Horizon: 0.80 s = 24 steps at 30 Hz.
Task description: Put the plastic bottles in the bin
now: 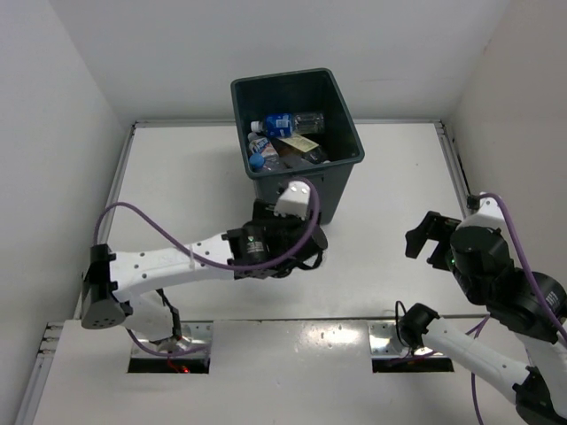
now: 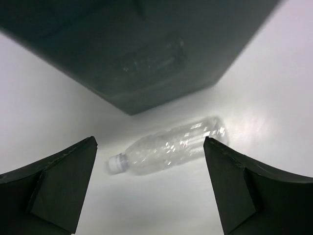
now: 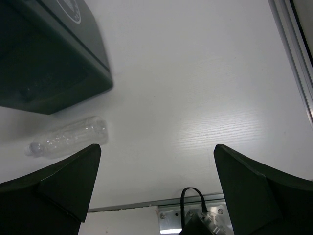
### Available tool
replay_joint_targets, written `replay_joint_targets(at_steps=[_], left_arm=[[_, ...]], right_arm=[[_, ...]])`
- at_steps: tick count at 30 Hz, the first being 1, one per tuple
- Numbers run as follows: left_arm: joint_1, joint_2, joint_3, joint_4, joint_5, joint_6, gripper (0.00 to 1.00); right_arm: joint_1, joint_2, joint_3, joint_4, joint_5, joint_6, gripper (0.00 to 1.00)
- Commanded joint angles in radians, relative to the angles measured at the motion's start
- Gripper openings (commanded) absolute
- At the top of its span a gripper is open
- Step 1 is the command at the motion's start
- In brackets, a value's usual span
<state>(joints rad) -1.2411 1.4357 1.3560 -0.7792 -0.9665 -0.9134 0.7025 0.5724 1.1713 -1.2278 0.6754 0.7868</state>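
The left gripper turns crosswise and lowers around the bottle's body (image 2: 175,147) next, since the clear bottle lies below, its length running from finger to finger.
The dark grey-green bin (image 1: 344,177) stands at the back middle of the table, with several plastic bottles (image 1: 288,124) lying inside it. One unlabelled clear bottle (image 2: 171,146) with a white cap lies on its side on the table just in front of the bin wall (image 2: 146,49). My left gripper (image 2: 149,142) hovers over this bottle, open, its fingers on either side without touching it. In the top view the left wrist (image 1: 297,202) hides that bottle. My right gripper (image 3: 157,147) is open and empty, off to the right (image 1: 425,237); the bottle (image 3: 68,137) and the bin (image 3: 49,63) lie to its left.
White walls enclose the table on the left, back and right. A metal rail (image 3: 293,49) runs along the right edge. Mounting plates (image 1: 390,341) and cables sit at the near edge by the arm bases. A purple cable (image 1: 151,217) loops over the left arm.
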Motion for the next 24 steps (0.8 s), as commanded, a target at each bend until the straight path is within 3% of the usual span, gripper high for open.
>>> replay_joint_targets(at_steps=[1, 6, 10, 17, 18, 24], left_arm=[[-0.072, 0.006, -0.063, 0.144, -0.006, 0.388, 0.97], [-0.135, -0.075, -0.259, 0.357, 0.096, 0.784, 0.93], [-0.106, -0.097, -0.347, 0.487, 0.247, 1.126, 0.93], [0.005, -0.008, -0.287, 0.45, 0.58, 1.254, 0.94], [0.005, 0.012, -0.278, 0.449, 0.613, 1.263, 0.98], [-0.027, 0.146, -0.245, 0.393, 0.592, 1.303, 0.98]], right_arm=[[0.005, -0.005, 0.013, 0.01, 0.015, 0.006, 1.0], [0.005, -0.016, 0.013, 0.01, 0.015, 0.025, 1.0], [0.014, -0.016, 0.013, 0.001, 0.015, 0.025, 1.0], [0.014, -0.016, 0.004, -0.009, 0.015, 0.034, 1.0], [0.014, -0.016, 0.004, -0.009, 0.015, 0.034, 1.0], [0.014, -0.016, -0.005, -0.027, 0.015, 0.054, 1.0]])
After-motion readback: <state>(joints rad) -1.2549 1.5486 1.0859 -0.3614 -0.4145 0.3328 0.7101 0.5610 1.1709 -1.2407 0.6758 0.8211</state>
